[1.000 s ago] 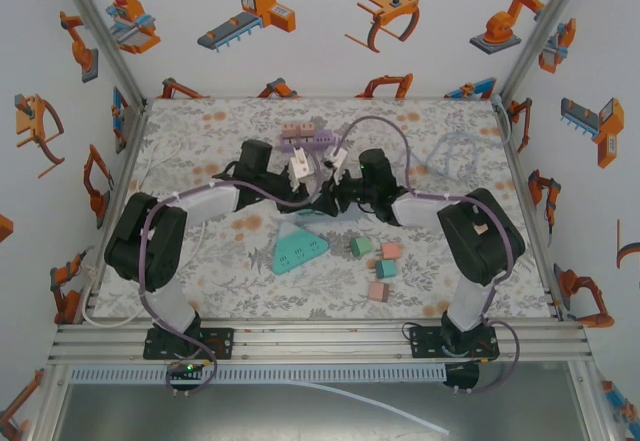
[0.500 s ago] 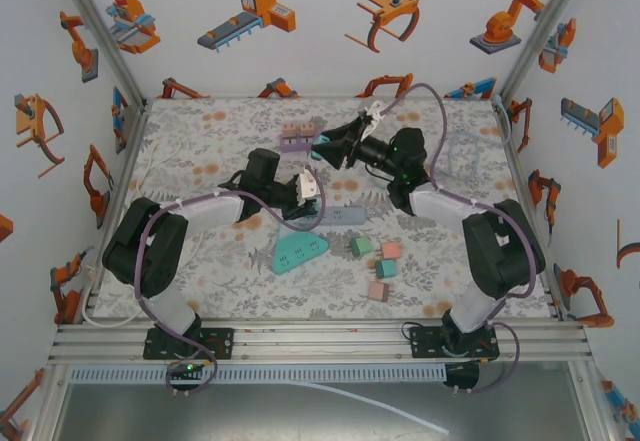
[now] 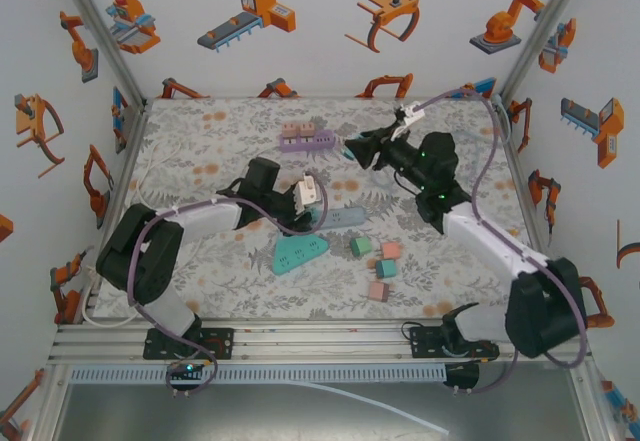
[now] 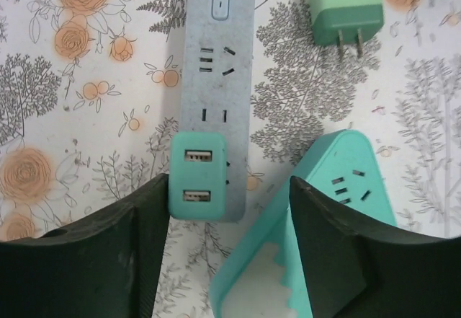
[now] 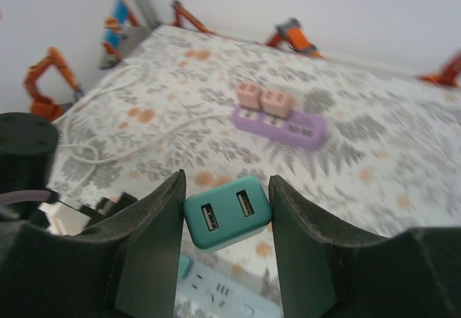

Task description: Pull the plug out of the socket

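Note:
The bare tabletop beside the loose plug blocks is clear for releasing the teal plug. I will move my right gripper back and down to that spot.
A teal two-port USB plug (image 5: 227, 213) hangs in the air above the table, with my right gripper (image 5: 227, 195) shut on its two sides; from above the right gripper (image 3: 354, 150) is raised over the back middle. The pale blue power strip (image 3: 347, 218) lies flat at the centre. A second teal USB plug (image 4: 198, 176) sits plugged into the near end of the strip (image 4: 216, 58). My left gripper (image 4: 229, 192) is low over that end and open, its left finger (image 4: 133, 253) beside the plugged block; from above the left gripper (image 3: 312, 206) sits at the strip's left end.
A teal triangular socket (image 3: 298, 253) lies just in front of the strip, under my left gripper's right finger (image 4: 338, 253). Several loose plug blocks (image 3: 378, 266) sit right of it. A purple strip with two pink plugs (image 3: 306, 139) is at the back, a white cable (image 3: 150, 176) at the left.
My right arm has lifted up and back to the right, away from the blue strip, carrying the teal plug. The left gripper has stayed low at the strip, shifting slightly right.

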You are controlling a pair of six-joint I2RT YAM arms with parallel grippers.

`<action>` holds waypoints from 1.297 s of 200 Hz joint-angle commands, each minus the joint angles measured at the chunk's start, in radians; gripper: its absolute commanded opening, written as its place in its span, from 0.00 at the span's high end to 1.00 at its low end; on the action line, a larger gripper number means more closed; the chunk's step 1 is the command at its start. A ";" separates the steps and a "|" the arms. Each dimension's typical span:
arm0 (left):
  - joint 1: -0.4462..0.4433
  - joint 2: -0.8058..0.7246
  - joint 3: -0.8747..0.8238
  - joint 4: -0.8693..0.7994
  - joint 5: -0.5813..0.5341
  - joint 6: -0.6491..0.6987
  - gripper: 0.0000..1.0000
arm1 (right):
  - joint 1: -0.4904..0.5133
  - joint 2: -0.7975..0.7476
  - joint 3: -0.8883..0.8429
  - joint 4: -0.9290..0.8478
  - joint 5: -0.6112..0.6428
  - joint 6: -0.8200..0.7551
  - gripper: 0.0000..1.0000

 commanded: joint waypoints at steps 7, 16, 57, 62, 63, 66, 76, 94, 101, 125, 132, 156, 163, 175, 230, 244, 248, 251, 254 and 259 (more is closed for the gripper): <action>-0.008 -0.150 -0.002 0.023 -0.005 -0.174 0.31 | -0.009 -0.084 0.074 -0.457 0.197 0.032 1.00; -0.006 -0.194 0.004 0.018 -0.024 -0.214 0.28 | -0.018 -0.095 0.093 -0.554 0.218 0.061 1.00; -0.013 -0.395 0.039 -0.116 -0.111 -0.495 0.20 | -0.110 -0.091 0.113 -0.817 0.205 0.137 1.00; -0.015 -0.416 0.040 -0.136 -0.110 -0.534 0.20 | -0.130 -0.086 0.101 -0.826 0.190 0.153 1.00; -0.017 -0.420 0.041 -0.140 -0.110 -0.541 0.20 | -0.134 -0.085 0.099 -0.828 0.186 0.154 1.00; -0.020 -0.434 0.040 -0.149 -0.106 -0.563 0.20 | -0.148 -0.082 0.092 -0.830 0.172 0.162 1.00; -0.030 -0.478 0.026 -0.170 -0.092 -0.631 0.20 | -0.190 -0.062 0.068 -0.840 0.127 0.176 1.00; -0.064 -0.574 -0.021 -0.186 -0.100 -0.720 0.15 | -0.242 -0.014 0.034 -0.856 0.112 0.183 1.00; -0.077 -0.609 -0.041 -0.194 -0.117 -0.743 0.12 | -0.257 0.005 0.015 -0.848 0.101 0.184 1.00; -0.111 -0.696 -0.077 -0.300 -0.234 -0.781 0.10 | -0.276 0.076 -0.023 -0.828 0.111 0.177 1.00; -0.112 -0.709 -0.076 -0.343 -0.273 -0.793 0.10 | -0.277 0.092 -0.037 -0.819 0.126 0.178 1.00; -0.112 -0.744 -0.090 -0.386 -0.330 -0.826 0.07 | -0.278 0.125 -0.119 -0.730 0.136 0.209 1.00; -0.112 -0.757 -0.105 -0.361 -0.329 -0.842 0.06 | -0.278 0.130 -0.146 -0.701 0.132 0.222 1.00; -0.112 -0.777 -0.130 -0.312 -0.331 -0.874 0.06 | -0.277 0.138 -0.174 -0.677 0.137 0.240 0.93; -0.112 -0.765 -0.138 -0.291 -0.453 -0.924 0.02 | -0.278 0.123 -0.232 -0.642 0.128 0.265 0.54; -0.112 -0.767 -0.146 -0.270 -0.453 -0.936 0.02 | -0.278 0.112 -0.231 -0.649 0.135 0.266 0.47; -0.111 -0.767 -0.149 -0.264 -0.453 -0.940 0.02 | -0.278 0.106 -0.229 -0.653 0.140 0.266 0.44; -0.111 -0.768 -0.152 -0.261 -0.453 -0.944 0.02 | -0.278 0.103 -0.227 -0.654 0.142 0.266 0.42; -0.111 -0.770 -0.153 -0.259 -0.454 -0.947 0.02 | -0.278 0.100 -0.228 -0.656 0.143 0.266 0.42; -0.112 -0.770 -0.154 -0.256 -0.456 -0.951 0.02 | -0.278 0.092 -0.224 -0.659 0.146 0.268 0.40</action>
